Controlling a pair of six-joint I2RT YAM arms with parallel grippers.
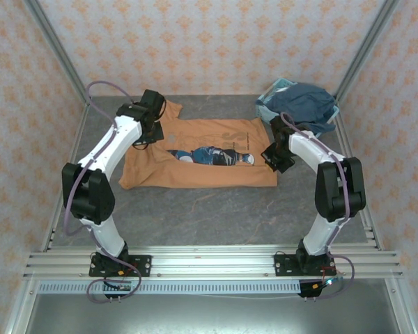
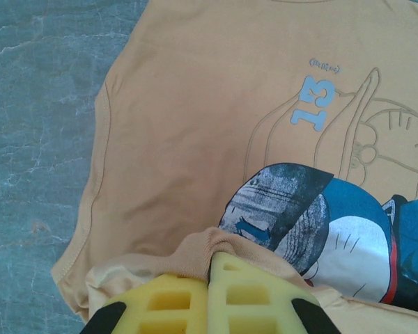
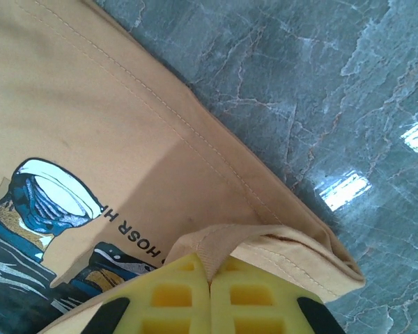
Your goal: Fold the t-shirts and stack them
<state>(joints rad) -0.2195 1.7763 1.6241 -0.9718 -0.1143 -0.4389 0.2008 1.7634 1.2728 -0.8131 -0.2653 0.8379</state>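
Observation:
Next, my left gripper eases slightly outward over uncovered orange cloth (image 2: 175, 188) beside the print (image 2: 320, 223) and releases the ribbed fold, as that cloth is just outward of the gripper.
An orange-tan t-shirt (image 1: 202, 174) lies across the middle of the table with a blue-and-white cartoon print (image 1: 212, 155) showing between two folded layers. My left gripper (image 1: 145, 139) is at the shirt's left end. In the left wrist view it (image 2: 210, 259) is shut on a ribbed fold of the orange fabric (image 2: 195, 125), just below and left of the print (image 2: 320, 223). My right gripper (image 1: 272, 160) is at the shirt's right end. In the right wrist view it (image 3: 209, 268) is shut on a stitched edge of the t-shirt (image 3: 90, 111), next to dark lettering (image 3: 129, 236).
A light-blue lattice basket (image 1: 266, 111) stands at the back right with a dark blue garment (image 1: 306, 104) heaped in it. Grey marbled table (image 1: 216, 216) stretches bare in front of the shirt. Metal frame posts and patterned walls enclose the sides and back.

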